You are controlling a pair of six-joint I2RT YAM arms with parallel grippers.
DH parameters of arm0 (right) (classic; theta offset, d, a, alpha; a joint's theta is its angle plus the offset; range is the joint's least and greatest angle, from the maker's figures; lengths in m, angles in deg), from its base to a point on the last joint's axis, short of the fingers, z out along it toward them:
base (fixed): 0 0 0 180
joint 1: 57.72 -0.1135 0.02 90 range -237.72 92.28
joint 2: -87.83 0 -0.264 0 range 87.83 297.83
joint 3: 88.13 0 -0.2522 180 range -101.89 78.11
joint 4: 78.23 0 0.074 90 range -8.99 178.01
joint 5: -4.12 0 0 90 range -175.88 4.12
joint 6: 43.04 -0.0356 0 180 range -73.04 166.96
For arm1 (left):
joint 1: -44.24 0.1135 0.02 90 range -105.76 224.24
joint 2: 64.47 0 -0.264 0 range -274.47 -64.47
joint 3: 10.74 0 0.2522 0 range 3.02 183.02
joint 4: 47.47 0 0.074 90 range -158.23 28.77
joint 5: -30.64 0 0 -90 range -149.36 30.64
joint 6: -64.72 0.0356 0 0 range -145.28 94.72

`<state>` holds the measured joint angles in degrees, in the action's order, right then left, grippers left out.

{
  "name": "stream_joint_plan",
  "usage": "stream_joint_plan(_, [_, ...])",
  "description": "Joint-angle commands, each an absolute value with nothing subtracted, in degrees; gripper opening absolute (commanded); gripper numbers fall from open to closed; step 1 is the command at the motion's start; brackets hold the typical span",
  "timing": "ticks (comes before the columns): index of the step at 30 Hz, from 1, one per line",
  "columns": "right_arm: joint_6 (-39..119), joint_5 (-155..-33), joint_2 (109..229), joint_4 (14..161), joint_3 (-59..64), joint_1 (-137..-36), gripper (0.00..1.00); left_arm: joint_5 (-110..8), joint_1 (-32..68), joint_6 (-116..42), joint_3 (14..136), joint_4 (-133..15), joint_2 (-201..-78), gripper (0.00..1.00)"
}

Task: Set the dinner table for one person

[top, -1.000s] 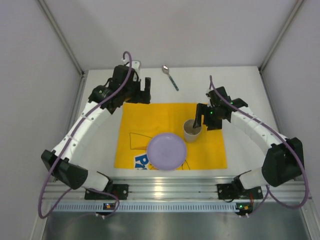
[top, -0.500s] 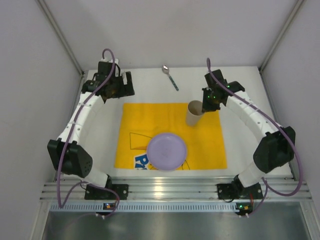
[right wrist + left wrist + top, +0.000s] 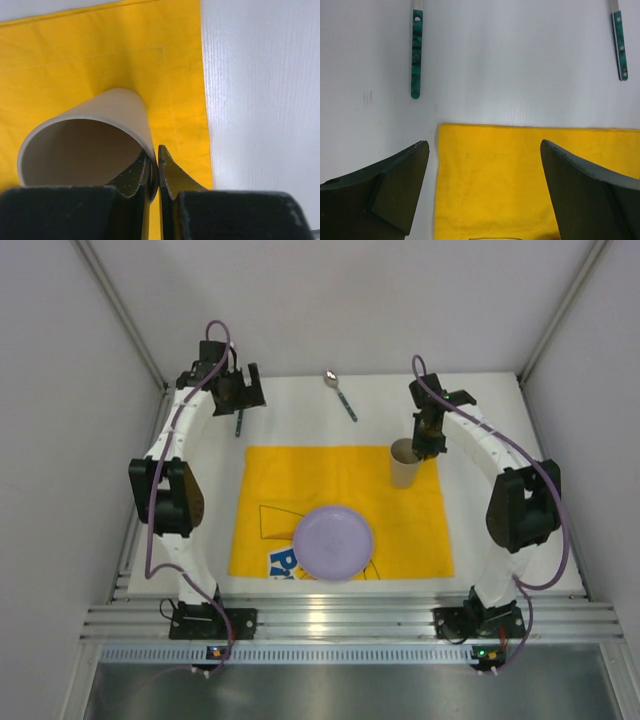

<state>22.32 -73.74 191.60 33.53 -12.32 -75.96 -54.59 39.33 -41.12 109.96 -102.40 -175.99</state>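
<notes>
The second utensil's teal handle (image 3: pixel 239 422) (image 3: pixel 416 55) lies ahead of the left gripper's open fingers, so the left gripper will next go down and outward past the placemat's corner to close on it.
On the white dinner table (image 3: pixel 490 540) lies a yellow placemat (image 3: pixel 300 480) with a lilac plate (image 3: pixel 333 541) at its near middle. A beige cup (image 3: pixel 404 466) is upright at the mat's far right corner. My right gripper (image 3: pixel 421 444) is shut on its rim (image 3: pixel 90 120), one finger inside and one outside (image 3: pixel 155 156). A spoon (image 3: pixel 341 395) with a teal handle (image 3: pixel 620 45) lies beyond the mat. A second teal-handled utensil (image 3: pixel 240 422) (image 3: pixel 416 55) lies off the mat's far left corner. My left gripper (image 3: pixel 238 398) (image 3: pixel 485 145) hangs open above there, holding nothing.
Pale walls close in the table on the left, right and far sides. A silver rail (image 3: pixel 340 618) runs along the near edge, where both arm bases stand. The placemat's far left corner (image 3: pixel 440 127) shows between my left fingers in the left wrist view, but lies well below them.
The right gripper closed on the cup's rim and moved it from the mat's right side to the far right corner. The left arm drew back to the far left.
</notes>
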Motion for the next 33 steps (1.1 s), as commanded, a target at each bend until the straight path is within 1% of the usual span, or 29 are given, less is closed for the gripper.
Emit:
stream_joint_plan(1, [22.2,-72.1,191.8,34.7,-13.4,-75.3,0.0,-53.2,41.2,-40.0,115.3,-99.8,-180.0,0.98])
stream_joint_plan(2, [22.2,-72.2,191.8,35.0,-13.1,-75.2,0.01,-53.3,41.3,-39.8,116.8,-99.9,-181.3,0.98])
stream_joint_plan(3, [22.2,-72.5,192.1,35.0,-13.0,-75.1,0.04,-53.2,41.8,-39.4,117.6,-99.7,-182.4,0.98])
stream_joint_plan(6, [22.4,-73.5,191.5,35.4,-12.5,-75.1,0.2,-53.6,42.1,-38.4,120.2,-99.5,-186.6,0.98])
stream_joint_plan(9, [22.5,-73.3,190.3,35.0,-12.2,-75.0,0.42,-54.4,42.7,-37.6,121.9,-98.4,-190.4,0.98])
stream_joint_plan(10, [22.5,-73.1,189.9,34.2,-12.8,-75.0,0.57,-54.4,43.0,-37.6,123.4,-98.3,-192.2,0.98])
stream_joint_plan(13, [22.4,-72.2,188.0,31.9,-14.8,-75.0,0.84,-53.7,43.8,-37.6,126.1,-98.0,-195.4,0.98])
stream_joint_plan(14, [22.4,-72.0,187.4,31.3,-15.2,-75.0,0.87,-53.6,43.8,-37.7,127.4,-97.8,-197.4,0.98])
stream_joint_plan(16, [22.8,-71.5,185.2,29.6,-16.6,-74.9,0.91,-54.1,43.8,-37.4,129.4,-97.7,-199.4,0.97])
stream_joint_plan(21, [23.4,-70.0,178.3,27.4,-16.5,-75.0,0.92,-56.6,43.8,-36.0,132.7,-97.8,-205.1,0.97])
stream_joint_plan(25, [23.5,-69.2,175.6,25.3,-16.8,-74.5,0.93,-57.5,43.8,-35.8,134.7,-97.7,-208.3,0.96])
stream_joint_plan(26, [23.6,-69.0,175.3,25.0,-17.0,-74.4,0.93,-57.4,43.9,-35.9,134.9,-97.8,-208.9,0.92])
stream_joint_plan(28, [23.7,-68.5,175.2,24.6,-17.4,-74.1,0.93,-57.3,43.8,-36.0,135.4,-97.8,-210.3,0.87])
stream_joint_plan(30, [23.7,-68.6,175.8,24.2,-18.1,-73.9,0.93,-57.9,43.8,-36.3,135.5,-97.5,-210.6,0.77])
stream_joint_plan(32, [23.5,-68.7,176.6,23.5,-19.6,-73.6,0.93,-58.4,43.8,-36.4,135.3,-97.5,-211.1,0.68])
stream_joint_plan(33, [23.5,-68.8,177.2,23.2,-20.1,-73.5,0.93,-58.7,45.3,-36.3,135.4,-97.5,-211.2,0.58])
